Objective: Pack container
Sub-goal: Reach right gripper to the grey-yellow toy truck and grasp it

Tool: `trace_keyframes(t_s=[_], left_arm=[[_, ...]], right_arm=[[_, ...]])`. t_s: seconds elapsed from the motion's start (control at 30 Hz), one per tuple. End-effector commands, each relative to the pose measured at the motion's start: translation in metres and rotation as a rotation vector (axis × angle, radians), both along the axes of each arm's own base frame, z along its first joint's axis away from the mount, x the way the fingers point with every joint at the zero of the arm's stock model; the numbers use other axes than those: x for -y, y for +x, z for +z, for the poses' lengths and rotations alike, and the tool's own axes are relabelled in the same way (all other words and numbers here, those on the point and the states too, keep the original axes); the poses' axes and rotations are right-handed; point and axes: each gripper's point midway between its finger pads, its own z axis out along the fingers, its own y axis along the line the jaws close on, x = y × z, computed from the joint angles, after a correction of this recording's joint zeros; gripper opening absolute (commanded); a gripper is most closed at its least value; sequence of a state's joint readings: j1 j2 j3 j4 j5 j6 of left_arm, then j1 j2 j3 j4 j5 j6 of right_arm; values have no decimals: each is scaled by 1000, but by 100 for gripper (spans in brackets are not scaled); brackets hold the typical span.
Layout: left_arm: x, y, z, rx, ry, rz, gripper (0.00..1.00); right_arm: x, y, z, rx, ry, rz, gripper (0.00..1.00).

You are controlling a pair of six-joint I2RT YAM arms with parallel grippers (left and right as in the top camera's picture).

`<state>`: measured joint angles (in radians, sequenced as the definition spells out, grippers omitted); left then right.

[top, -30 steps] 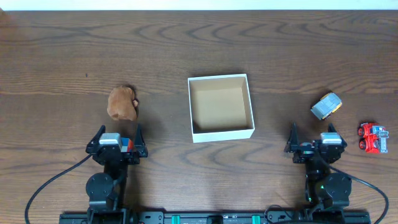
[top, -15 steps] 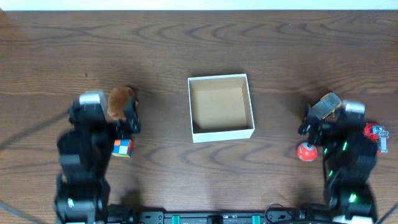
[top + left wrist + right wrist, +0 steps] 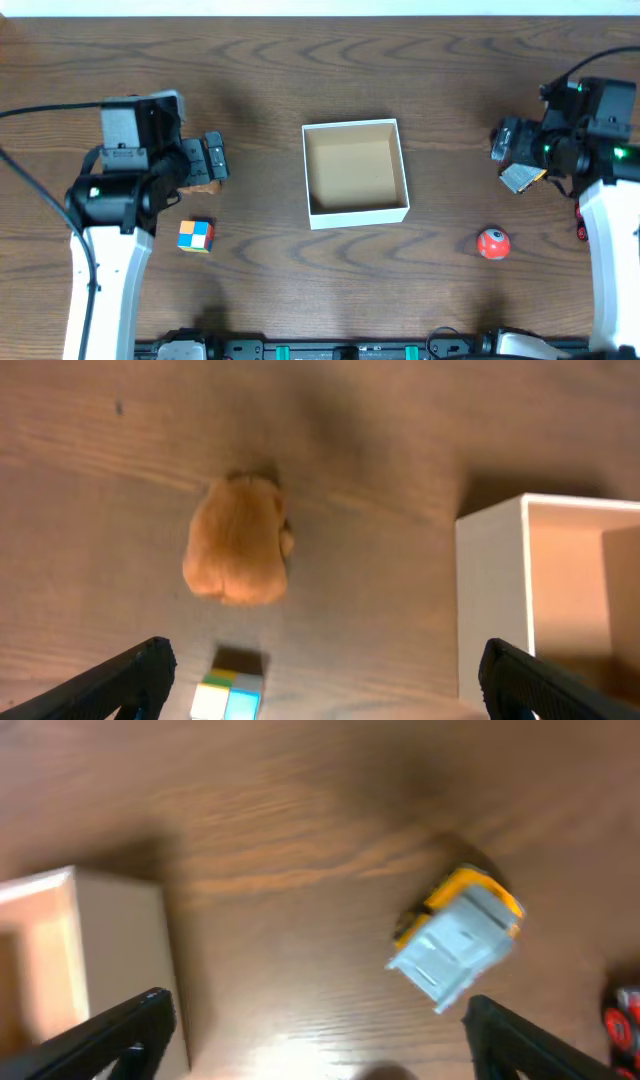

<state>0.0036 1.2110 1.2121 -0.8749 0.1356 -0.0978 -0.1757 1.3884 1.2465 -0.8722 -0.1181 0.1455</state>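
My right gripper should move down and turn so its open fingers go on both sides of the truck's grey bed (image 3: 520,178) (image 3: 452,946), because it lies at an angle below them, to their right in the wrist view.
The container (image 3: 358,212), a white-walled square box with a brown inside, sits mid-table with nothing in it. It shows at the right edge of the left wrist view (image 3: 490,600) and at the left edge of the right wrist view (image 3: 120,950). My left gripper (image 3: 188,165) hangs open above a brown plush toy (image 3: 238,540), which it mostly hides from overhead. A colour cube (image 3: 196,235) lies on the table just in front of the plush, well below the open fingers (image 3: 325,670). My right gripper (image 3: 530,148) hangs open above a yellow and grey toy truck (image 3: 457,932), with nothing between its fingers (image 3: 318,1020).
A red ball (image 3: 492,243) lies in front of the truck (image 3: 522,178). A red toy car (image 3: 625,1020) sits at the far right, mostly hidden under my right arm from overhead. Both arms reach in from the front edge.
Both arms have lifted from the front edge and swung away from it, the left over the plush, the right over the truck. The red ball came into sight.
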Motion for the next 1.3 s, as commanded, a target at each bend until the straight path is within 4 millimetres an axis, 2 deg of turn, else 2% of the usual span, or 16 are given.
trace_keyframes(t_s=[0.0, 0.13, 0.27, 0.5, 0.73, 0.83, 1.17, 1.27], left_arm=[[2, 2, 2, -5, -9, -5, 98], [2, 2, 2, -5, -9, -5, 98], [2, 2, 2, -5, -9, -5, 98], [2, 2, 2, -7, -9, -5, 98], [2, 3, 1, -7, -9, -5, 98], [2, 3, 1, -6, -9, -5, 98], [2, 3, 2, -5, -9, -5, 98], [2, 3, 2, -5, -9, -5, 98]], right_arm=[[42, 2, -9, -34, -29, -305, 93], [54, 9, -30, -76, -22, -354, 99], [65, 8, -61, -165, -26, -467, 99], [66, 12, -104, -265, -12, -494, 99], [66, 11, -133, -340, -14, -496, 99], [65, 10, -140, -357, -15, -495, 92], [66, 12, -139, -349, -13, -494, 59], [65, 12, -139, -349, -12, -493, 55]])
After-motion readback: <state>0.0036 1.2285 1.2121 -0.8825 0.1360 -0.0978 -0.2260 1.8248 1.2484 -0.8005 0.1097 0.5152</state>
